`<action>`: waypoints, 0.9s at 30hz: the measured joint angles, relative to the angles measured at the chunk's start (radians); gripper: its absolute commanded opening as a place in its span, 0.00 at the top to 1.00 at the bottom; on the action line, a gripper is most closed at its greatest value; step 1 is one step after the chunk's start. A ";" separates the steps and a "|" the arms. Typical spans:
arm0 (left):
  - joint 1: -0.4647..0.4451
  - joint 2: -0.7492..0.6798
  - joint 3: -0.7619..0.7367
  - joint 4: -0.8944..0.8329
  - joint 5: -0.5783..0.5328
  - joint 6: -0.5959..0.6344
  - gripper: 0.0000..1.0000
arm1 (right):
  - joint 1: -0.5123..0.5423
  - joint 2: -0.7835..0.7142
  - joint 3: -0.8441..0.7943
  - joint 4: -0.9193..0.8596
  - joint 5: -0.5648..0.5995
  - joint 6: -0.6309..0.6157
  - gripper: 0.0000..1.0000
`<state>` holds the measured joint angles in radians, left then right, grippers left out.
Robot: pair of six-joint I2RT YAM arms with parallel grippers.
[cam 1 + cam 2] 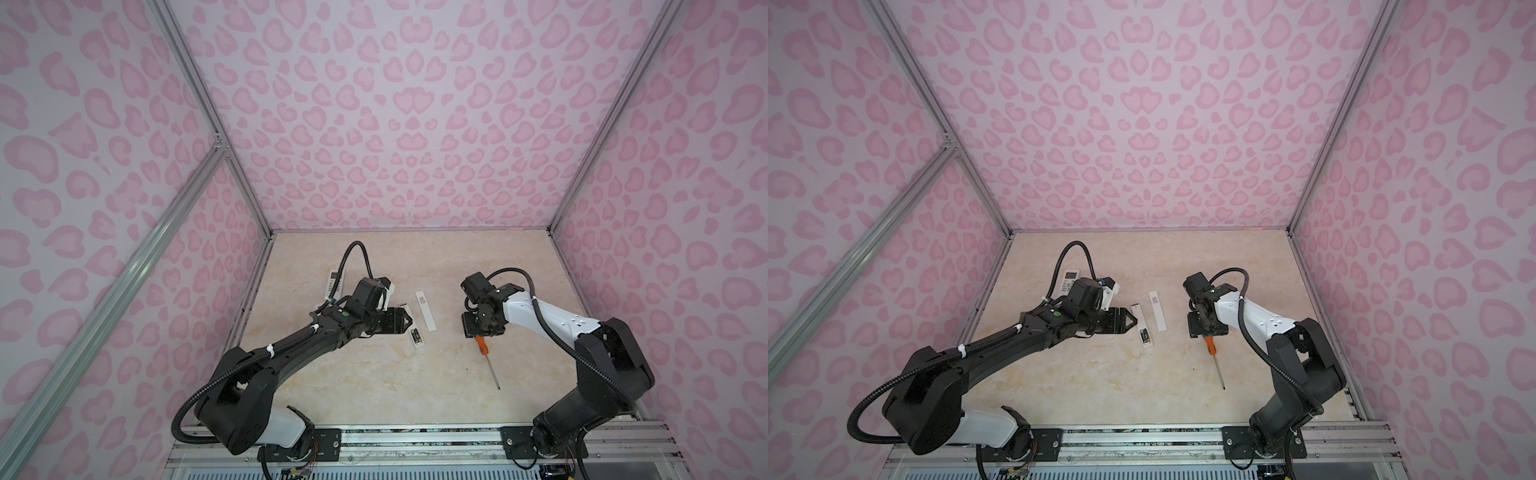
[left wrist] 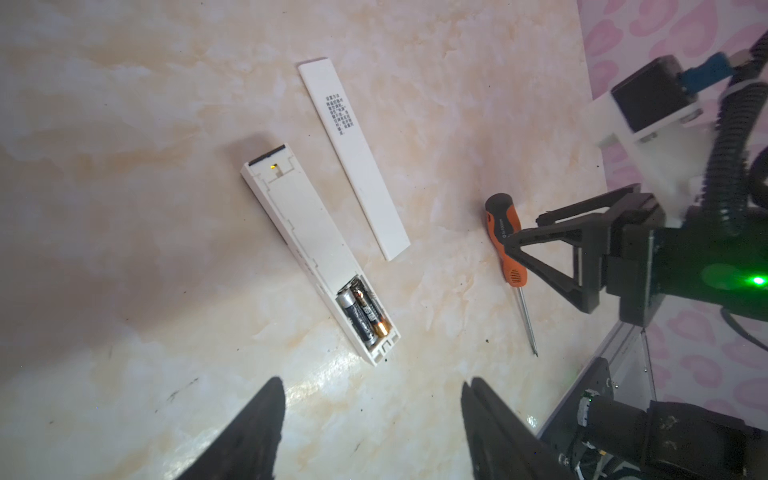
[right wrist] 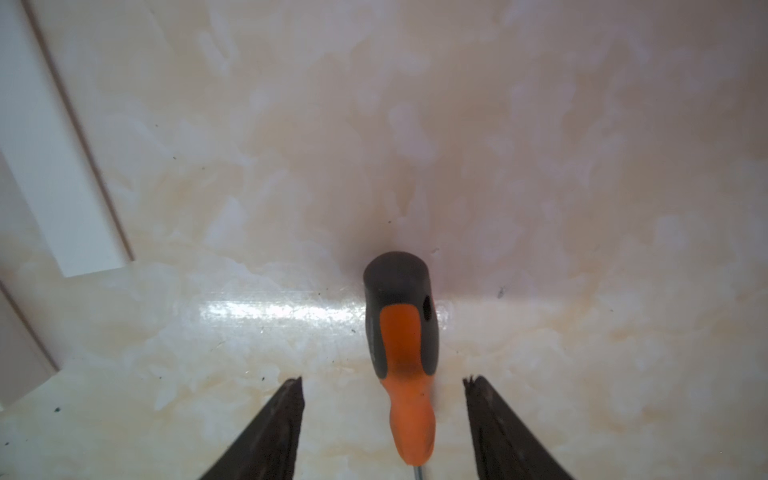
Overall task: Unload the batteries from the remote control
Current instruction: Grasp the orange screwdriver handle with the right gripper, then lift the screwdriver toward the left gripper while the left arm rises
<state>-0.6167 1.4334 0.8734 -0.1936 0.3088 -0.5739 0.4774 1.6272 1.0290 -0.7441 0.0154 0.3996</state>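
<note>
The handle is still below the open fingers of my right gripper. Next I will move my right gripper down onto the thick part of the screwdriver's handle (image 3: 401, 340) and close there.
The slim white remote control (image 2: 307, 232) lies back-up on the marble table, its compartment uncovered. Two batteries (image 2: 365, 312), black with a gold end, sit side by side in it; they also show as dark specks in both top views (image 1: 417, 336) (image 1: 1144, 336). My left gripper (image 2: 374, 386) hovers open just short of the remote's battery end, holding nothing. My right gripper (image 3: 382, 382) is open and points down over the orange-handled screwdriver (image 3: 405, 332). The handle lies below its fingers, not yet between them.
The remote's flat white cover plate (image 1: 427, 311) lies just right of it, between the two arms. The screwdriver's shaft (image 1: 492, 372) points toward the front edge. A second white remote (image 1: 336, 282) lies at the far left by the wall, behind my left arm.
</note>
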 measured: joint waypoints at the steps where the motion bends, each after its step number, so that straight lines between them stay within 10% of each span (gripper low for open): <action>1: -0.001 0.000 0.002 0.003 -0.003 -0.001 0.29 | 0.000 0.018 0.002 0.005 -0.002 0.000 0.37; 14: -0.007 -0.027 0.012 -0.020 -0.072 0.002 0.30 | -0.010 0.079 -0.010 0.090 -0.045 0.008 0.76; 27: -0.034 -0.150 0.000 0.032 -0.106 0.054 0.30 | -0.032 -0.091 -0.014 0.153 -0.061 0.090 0.87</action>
<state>-0.6502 1.2839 0.8730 -0.1612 0.2024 -0.5201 0.4450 1.5364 1.0145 -0.5907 -0.0460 0.4896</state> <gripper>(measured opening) 0.703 0.251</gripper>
